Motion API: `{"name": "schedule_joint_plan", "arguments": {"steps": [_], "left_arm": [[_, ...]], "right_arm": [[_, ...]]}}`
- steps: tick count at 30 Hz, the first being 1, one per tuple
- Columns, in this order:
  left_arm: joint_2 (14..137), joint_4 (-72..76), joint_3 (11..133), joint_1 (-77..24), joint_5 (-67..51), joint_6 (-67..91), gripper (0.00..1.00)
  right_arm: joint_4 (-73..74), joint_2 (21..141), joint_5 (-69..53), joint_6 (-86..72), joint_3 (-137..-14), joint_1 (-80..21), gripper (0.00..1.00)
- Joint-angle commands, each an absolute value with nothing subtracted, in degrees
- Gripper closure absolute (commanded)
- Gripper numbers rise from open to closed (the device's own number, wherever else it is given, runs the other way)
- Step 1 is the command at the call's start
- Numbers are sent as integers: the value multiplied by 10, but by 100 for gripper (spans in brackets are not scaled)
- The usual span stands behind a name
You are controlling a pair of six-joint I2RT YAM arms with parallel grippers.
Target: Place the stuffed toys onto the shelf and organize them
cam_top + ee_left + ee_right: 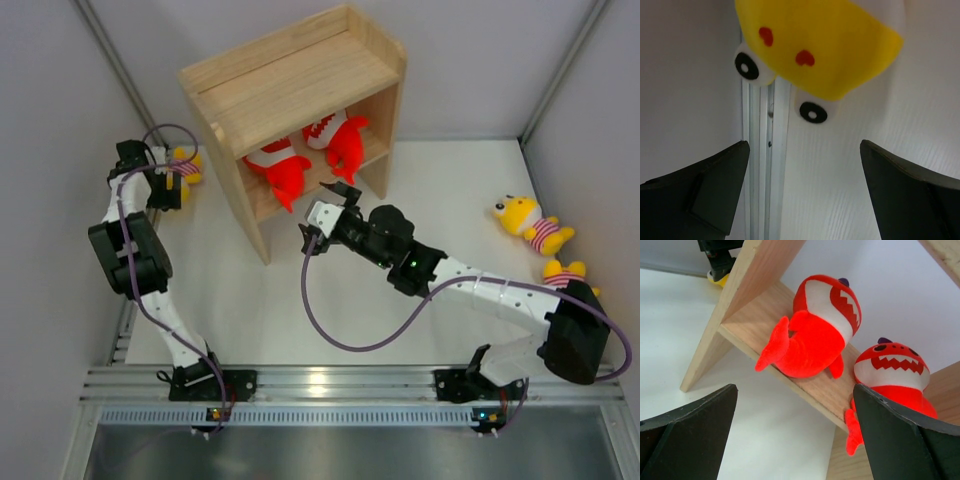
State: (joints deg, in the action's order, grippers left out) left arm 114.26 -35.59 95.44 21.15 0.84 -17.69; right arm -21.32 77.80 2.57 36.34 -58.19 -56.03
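Note:
I will move my left gripper quickly outward next until its fingers are on both sides of the yellow toy's head (184, 191) (822, 52), which is just outward of it. The toy's face is still clear of the fingers.
The wooden shelf (290, 75) stands at the back centre. Two red fish toys lie on its lower tier, one on the left (278, 168) and one on the right (338, 140); both show in the right wrist view (815, 335) (892, 372). My right gripper (335, 203) is open and empty just in front of that tier. My left gripper (170, 192) is open right beside a yellow toy (186, 166) at the shelf's left; its face (815, 45) fills the top of the left wrist view, clear of the jaws. Two more yellow striped toys (530, 224) (565, 273) lie at the right.
White walls close in on both sides and behind. A metal rail (762, 165) runs along the table's left edge under my left gripper. The right arm's purple cable (340, 320) loops over the middle of the table.

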Motion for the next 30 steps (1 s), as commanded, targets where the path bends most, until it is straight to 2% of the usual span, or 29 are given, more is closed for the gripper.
{"name": "schedule_joint_plan", "arguments": {"steps": [1,6,7,9,10,11,14,17,20,24,26,30], "left_arm": [[1186,-330,1014,189,38,-158,2],[1253,-331,1099,179,47,-147,2],[1263,-331,1108,179,50,-147,4],[1288,-331,1126,184,36,-146,35],[1293,-332,1129,185,24,-149,44],[1301,-331,1130,190,14,-151,65],[1302,-332,1119,195,-15,-158,100],[1275,-332,1069,201,-46,-166,100],[1169,-333,989,209,-101,-191,100],[932,-358,795,226,-164,-264,100],[857,-385,716,229,-176,-301,100],[674,-504,641,236,-219,-423,100]], "right_arm": [[-201,766,19,365,-596,-554,1],[-199,738,24,357,-579,-555,1],[-200,735,30,356,-575,-555,0],[-200,723,33,354,-568,-555,1],[-196,722,34,353,-567,-555,1],[-192,716,34,353,-568,-555,1],[-181,715,40,352,-570,-555,1],[-163,708,40,346,-577,-555,0],[-114,695,31,326,-596,-555,1],[-30,679,-32,296,-648,-555,1],[-4,677,-60,273,-667,-555,1],[43,671,-161,254,-693,-562,1]]}}
